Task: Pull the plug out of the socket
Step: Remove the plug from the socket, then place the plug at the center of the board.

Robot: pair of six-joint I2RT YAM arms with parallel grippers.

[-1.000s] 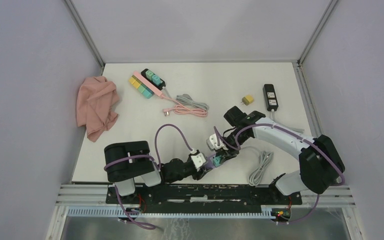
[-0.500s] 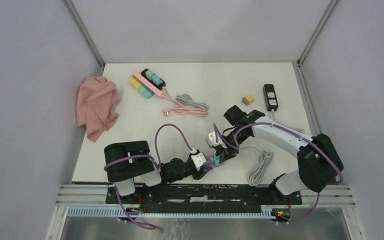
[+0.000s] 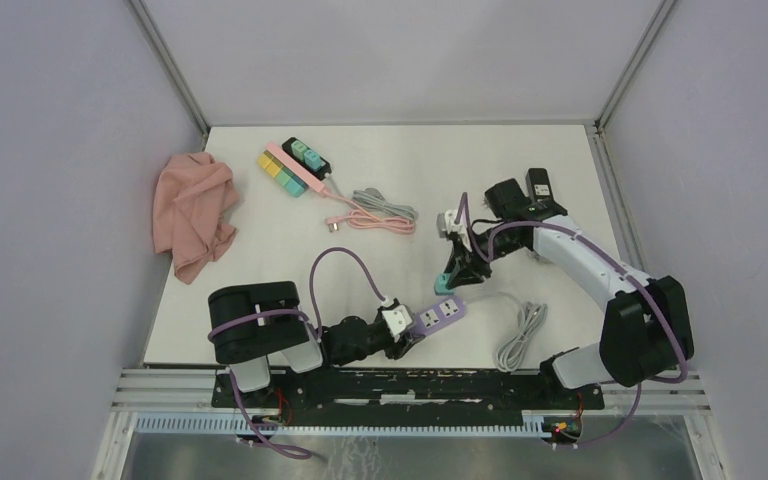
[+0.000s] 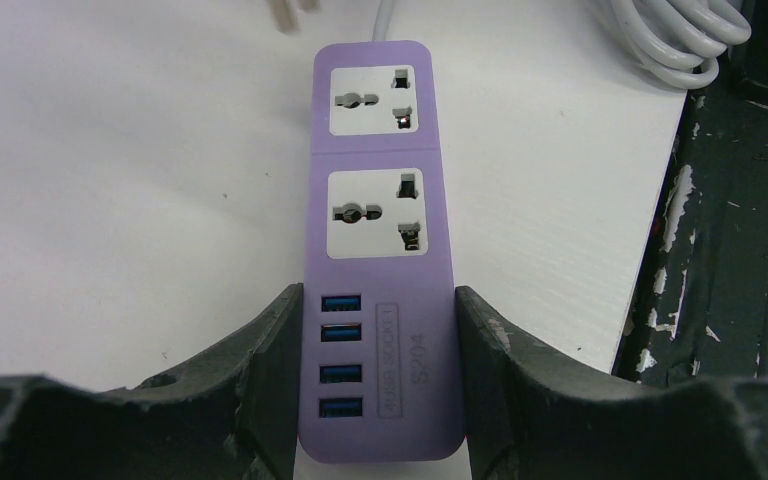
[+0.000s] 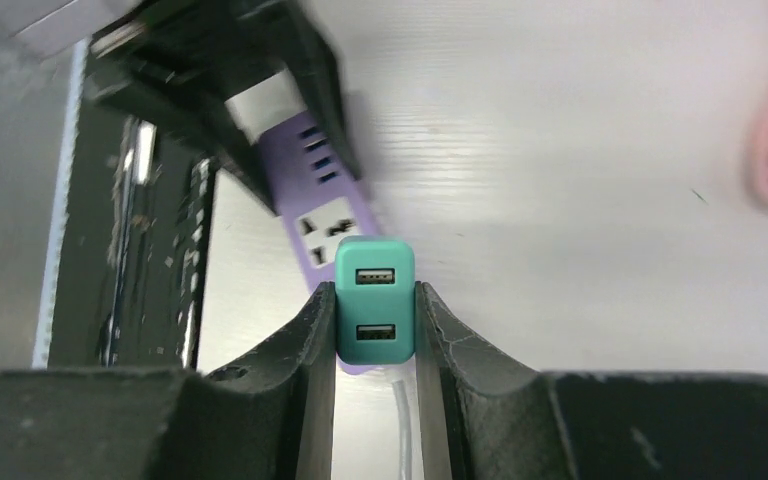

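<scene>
I should turn my right gripper and lower it to the table next, outward toward the black power strip, because the teal plug point(image 3: 447, 285) is off the purple power strip.
A purple power strip point(image 3: 436, 316) lies near the table's front edge; in the left wrist view point(image 4: 380, 250) both its sockets are empty. My left gripper point(image 3: 400, 333) is shut on its USB end point(image 4: 378, 385). My right gripper point(image 3: 449, 280) is shut on a teal two-port USB plug point(image 5: 374, 300) and holds it above the table, just beyond the strip's far end. The plug point(image 3: 447, 285) is clear of the strip. The strip's grey cable point(image 3: 522, 335) runs off to the right.
A pink cloth point(image 3: 195, 212) lies at the left. A pink strip with coloured plugs point(image 3: 293, 168) and its coiled cord point(image 3: 380, 212) are at the back. A black power strip point(image 3: 540, 187) sits at the back right. The table's front edge point(image 4: 660, 250) is close.
My right gripper has lifted up and away from the strip with the teal plug in it. The plug is out of the socket. The left gripper still holds the strip.
</scene>
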